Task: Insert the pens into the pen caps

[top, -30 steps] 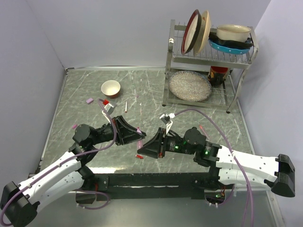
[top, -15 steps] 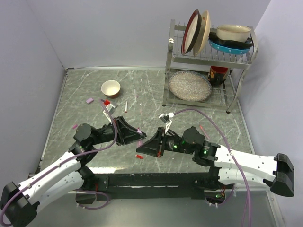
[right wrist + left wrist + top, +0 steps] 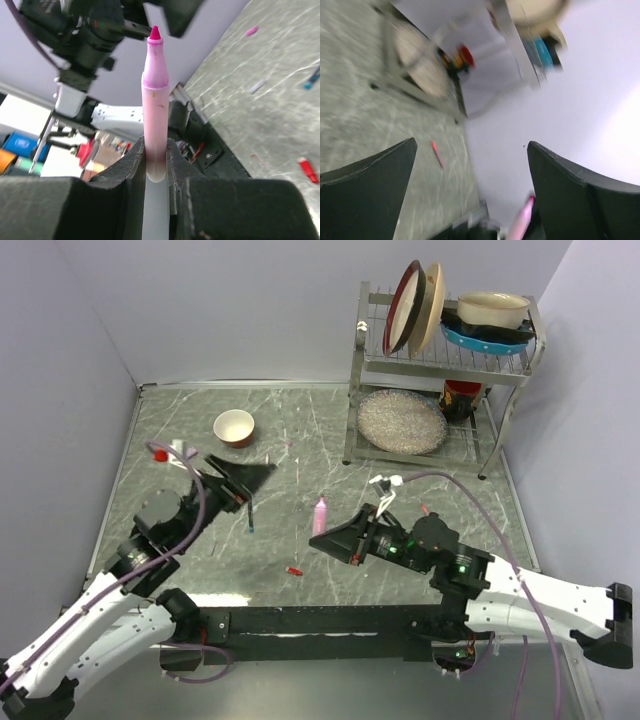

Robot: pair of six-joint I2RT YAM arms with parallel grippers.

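I will swing my left gripper to the small pink cap [image 3: 251,31] next, with its fingers tipping down, and lower it onto the cap. The cap is on the table, lower than the gripper, and to the left in the top view.
My right gripper [image 3: 318,538] [image 3: 155,150] is shut on a thick lilac-pink pen [image 3: 320,513] [image 3: 154,100]. It holds the pen upright above the table's middle, dark pink tip on top. My left gripper [image 3: 256,486] [image 3: 470,145] hangs open and empty well to the left of it. In the blurred left wrist view the pink pen [image 3: 521,222] shows low between the jaws, apart from them. A slim teal-blue piece [image 3: 250,519] [image 3: 312,79] lies on the table just below the left gripper. A red cap [image 3: 293,570] [image 3: 307,170] lies near the front edge. A small pink cap [image 3: 251,31] lies farther off.
A small bowl [image 3: 234,426] stands at the back left. A dish rack [image 3: 440,380] with plates fills the back right. A thin red-pink pen [image 3: 425,510] [image 3: 436,153] lies in front of the rack. A short white bit [image 3: 256,87] lies on the marble top.
The left gripper opened and swung back-left, away from the right gripper it had been meeting. The right gripper shifted slightly right, and the pink pen now stands upright in it.
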